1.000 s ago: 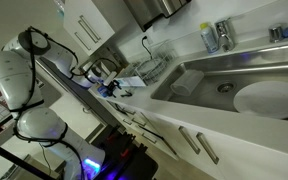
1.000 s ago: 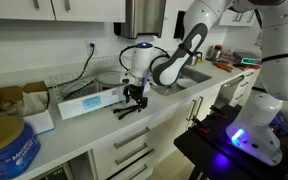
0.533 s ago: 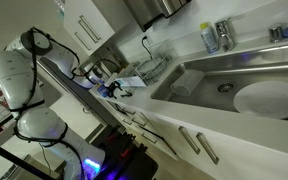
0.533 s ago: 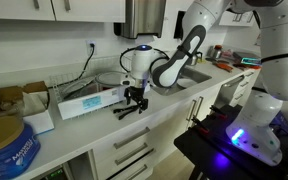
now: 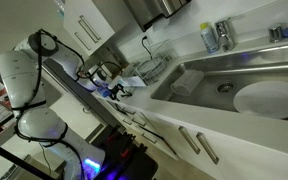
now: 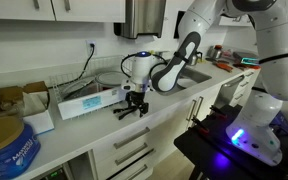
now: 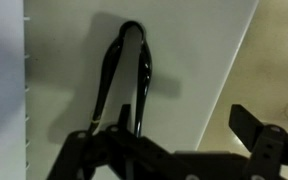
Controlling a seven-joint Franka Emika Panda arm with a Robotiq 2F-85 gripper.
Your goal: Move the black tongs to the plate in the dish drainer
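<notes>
I should next ease my gripper down and left in the wrist view, over the tongs' arm by the counter edge (image 7: 144,88), as it lies closer to one finger.
The black tongs (image 7: 124,75) lie flat on the white counter, hinge end away from me; they also show under the hand in an exterior view (image 6: 130,110). My gripper (image 7: 169,145) hangs open just above them, with one finger over the tongs' arms. It shows in both exterior views (image 6: 135,96) (image 5: 112,88). The white wire dish drainer (image 5: 153,68) stands behind on the counter beside the sink. A pale plate (image 6: 107,76) shows in it, partly hidden by my arm.
The dish drainer's white tray, with a blue label (image 6: 89,102), lies right beside the tongs. The steel sink (image 5: 224,72) holds a large white disc (image 5: 267,98). A soap bottle (image 5: 210,37) stands behind the sink. A blue tub (image 6: 6,140) and cardboard boxes sit further along the counter.
My arm's upper links have shifted slightly. The gripper stays open over the tongs, and the tongs have not moved.
</notes>
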